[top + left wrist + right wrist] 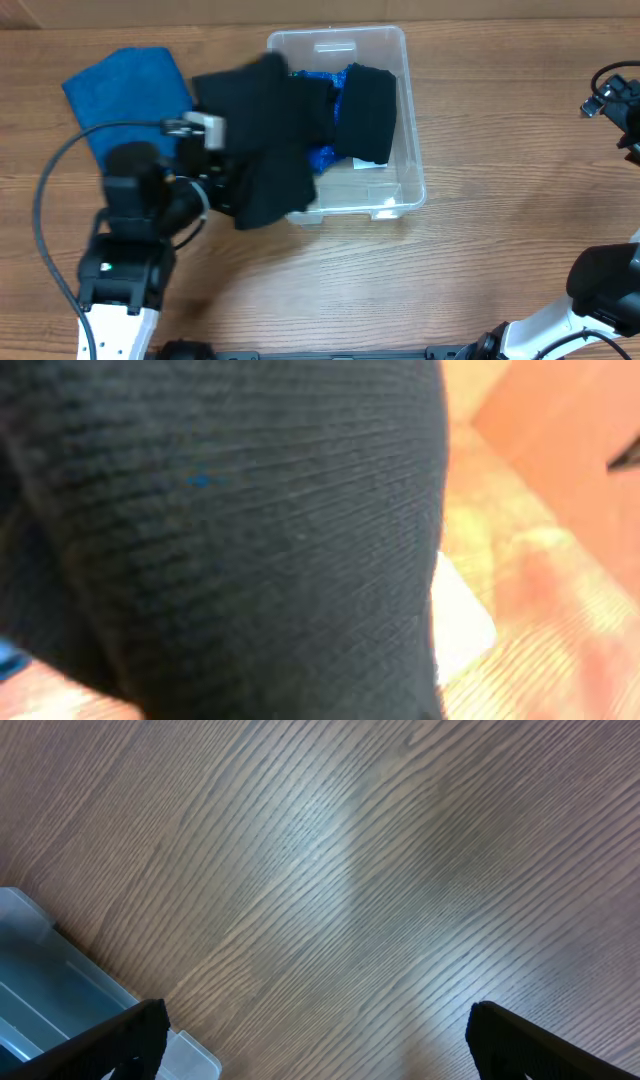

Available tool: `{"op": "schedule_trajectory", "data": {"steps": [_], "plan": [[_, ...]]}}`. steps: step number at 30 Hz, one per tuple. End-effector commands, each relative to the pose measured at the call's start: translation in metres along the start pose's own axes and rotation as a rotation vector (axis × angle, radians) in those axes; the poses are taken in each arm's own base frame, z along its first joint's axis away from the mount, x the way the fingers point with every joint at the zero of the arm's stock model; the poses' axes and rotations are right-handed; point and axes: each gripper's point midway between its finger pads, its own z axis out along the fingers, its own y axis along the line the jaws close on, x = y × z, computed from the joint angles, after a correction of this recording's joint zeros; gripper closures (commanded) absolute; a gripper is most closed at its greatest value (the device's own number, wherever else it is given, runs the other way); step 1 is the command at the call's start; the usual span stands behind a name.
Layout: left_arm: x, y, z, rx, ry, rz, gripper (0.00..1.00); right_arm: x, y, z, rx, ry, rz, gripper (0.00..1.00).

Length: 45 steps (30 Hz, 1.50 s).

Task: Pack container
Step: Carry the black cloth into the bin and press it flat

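The container's bare bottom shows at the container's near end (pixel 355 188), so my left gripper will next carry the black garment (pixel 265 140) to the right in the overhead view, down into there, and then release it.
The clear container (pixel 410 120) stands at the table's back centre. Inside lie a folded black cloth (pixel 367 112) and a blue cloth (pixel 322 158). A larger black garment (pixel 265 140) hangs from my left gripper in the air, over the container's left side. My left gripper is at the left edge of this garment; its fabric (pixel 230 530) fills the left wrist view, and the jaws seem shut on it. My right gripper (pixel 320 1045) is open and empty over bare wood, far right of the container, whose corner (pixel 60 995) shows at the lower left of the right wrist view.
A blue towel (pixel 125 85) lies flat on the table left of the container, partly under the left arm (pixel 135 210). The right arm (pixel 615 100) sits at the table's right edge.
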Motion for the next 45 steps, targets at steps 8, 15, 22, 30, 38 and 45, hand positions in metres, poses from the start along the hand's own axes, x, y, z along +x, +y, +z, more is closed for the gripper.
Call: {"op": "schedule_trajectory", "data": {"steps": [8, 15, 22, 30, 38, 45], "plan": [[-0.048, -0.058, 0.043, 0.001, -0.063, 0.212, 0.96, 0.0, 0.007, -0.015, -0.04, -0.036, -0.006, 0.0], [-0.061, -0.067, 0.088, 0.005, 0.152, 0.278, 0.96, 0.0, 0.007, -0.015, -0.041, -0.036, -0.007, 0.0], [0.019, -0.069, 0.126, 0.101, 0.475, 0.339, 0.96, -0.001, 0.007, -0.015, -0.043, -0.04, -0.007, 0.0], [0.05, -0.054, 0.137, 0.225, 0.574, 0.808, 0.96, -0.001, 0.007, -0.015, -0.042, -0.039, -0.007, 0.0], [0.016, -0.059, 0.158, 0.227, 0.402, 1.068, 0.96, 0.0, 0.007, -0.015, -0.041, -0.036, -0.007, 0.0], [0.075, -0.06, 0.151, 0.365, 0.613, 0.976, 0.96, 0.0, 0.007, -0.015, -0.038, -0.038, -0.007, 0.0]]}}
